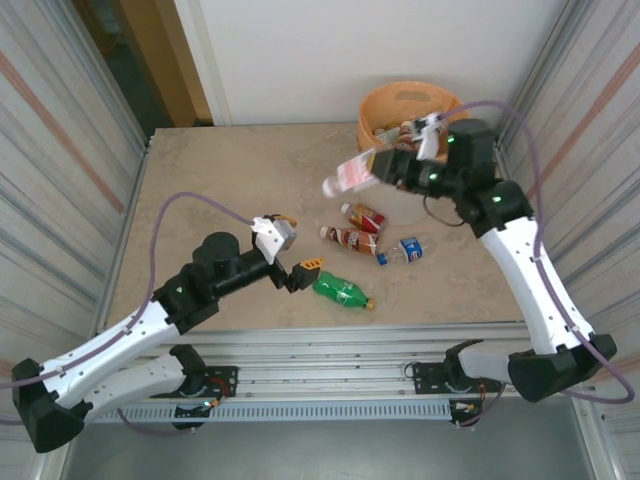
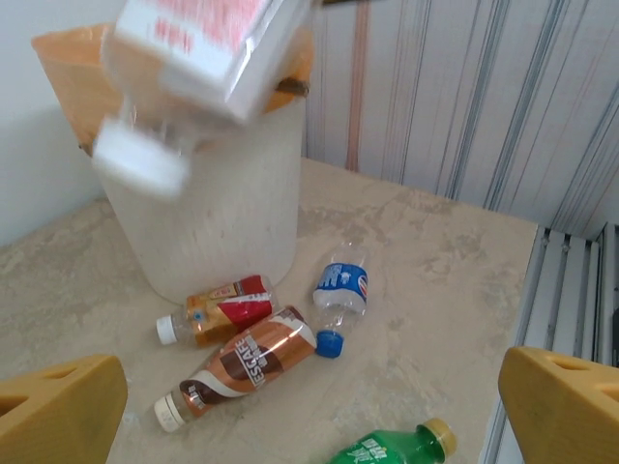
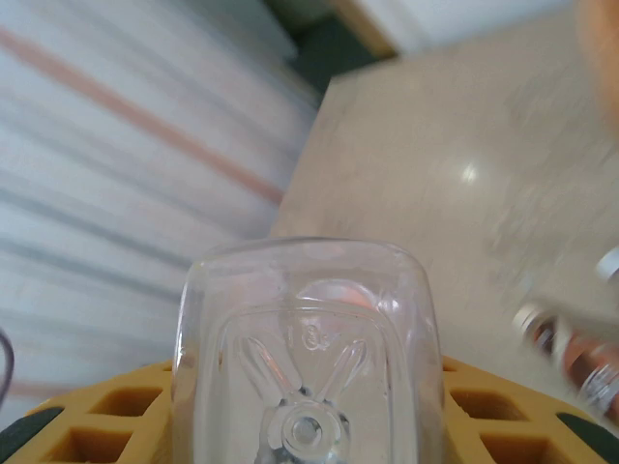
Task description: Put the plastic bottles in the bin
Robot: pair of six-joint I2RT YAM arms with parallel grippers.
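Note:
My right gripper swings outward over the bin's orange-lined opening [image 1: 399, 110] next and releases the clear plastic bottle [image 1: 350, 177] there, since that opening lies outward of the gripper.
My right gripper [image 1: 388, 168] is shut on a clear plastic bottle [image 1: 350, 177] with a red and white label and a white cap, held in the air just left of the bin [image 1: 372, 108]. The right wrist view looks at that bottle's square clear base [image 3: 308, 358] between the yellow fingers [image 3: 97, 418]. The bin [image 2: 208, 203] is white with an orange liner. Lying on the table are a red-label bottle [image 1: 363, 215], a brown Nescafe bottle [image 1: 350, 240], a blue-label bottle [image 1: 405, 250] and a green bottle [image 1: 340, 290]. My left gripper [image 1: 305, 272] stands open beside the green bottle, holding nothing.
Striped curtains [image 1: 60, 150] close in both sides of the beige table [image 1: 230, 180]. The bin holds several bottles [image 1: 400, 132]. In the left wrist view, the held bottle [image 2: 193, 58] hangs in front of the bin above the lying bottles.

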